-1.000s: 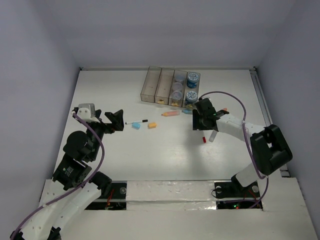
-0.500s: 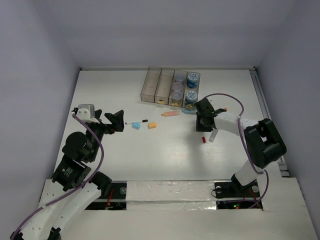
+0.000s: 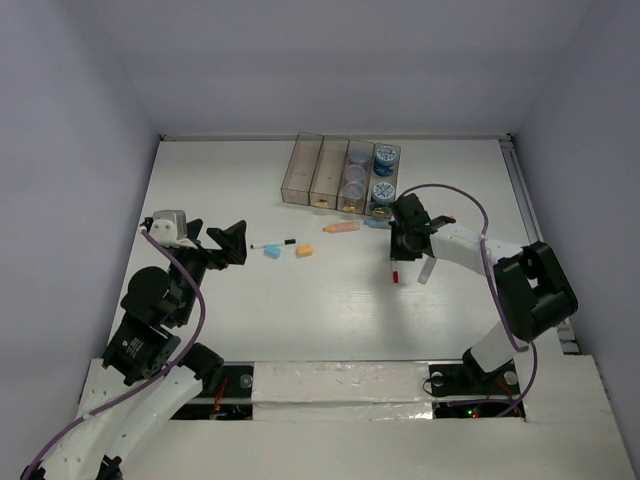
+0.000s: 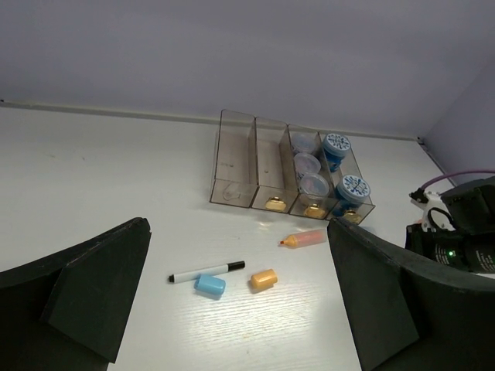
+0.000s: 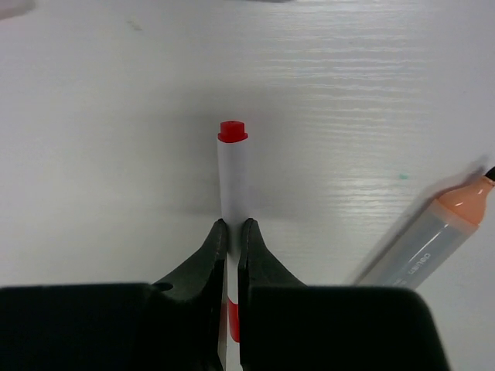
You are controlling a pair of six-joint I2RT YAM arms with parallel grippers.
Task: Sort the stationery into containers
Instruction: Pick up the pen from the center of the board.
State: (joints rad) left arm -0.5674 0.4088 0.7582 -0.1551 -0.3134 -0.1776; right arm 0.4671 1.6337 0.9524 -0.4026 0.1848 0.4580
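My right gripper lifts the red/white pen (image 3: 396, 272) outward over the bin beside the clear jars next, because that bin stands empty.
My right gripper (image 5: 233, 226) is shut on a thin red/white pen (image 5: 232, 178), whose red tip points away from the wrist camera just above the table. From above, this pen (image 3: 396, 272) hangs under the right gripper (image 3: 403, 248), in front of the containers (image 3: 312, 170). My left gripper (image 4: 238, 255) stands wide open and holds nothing, well back from a black/white pen (image 4: 207, 271), a blue eraser (image 4: 210, 285), an orange eraser (image 4: 263, 278) and an orange marker (image 4: 304, 238). Clear jars (image 4: 307, 164) and blue-patterned jars (image 4: 346, 188) sit in the two right-hand bins.
A grey marker with an orange cap (image 5: 429, 236) lies right beside the held pen, seen from above as the grey marker (image 3: 427, 270). A small blue item (image 3: 375, 224) lies by the bins' front. White walls close in the table on three sides.
My right gripper has closed its jaws onto the red/white pen, and the pen's red end has shifted a little to the left. The left arm has hardly moved.
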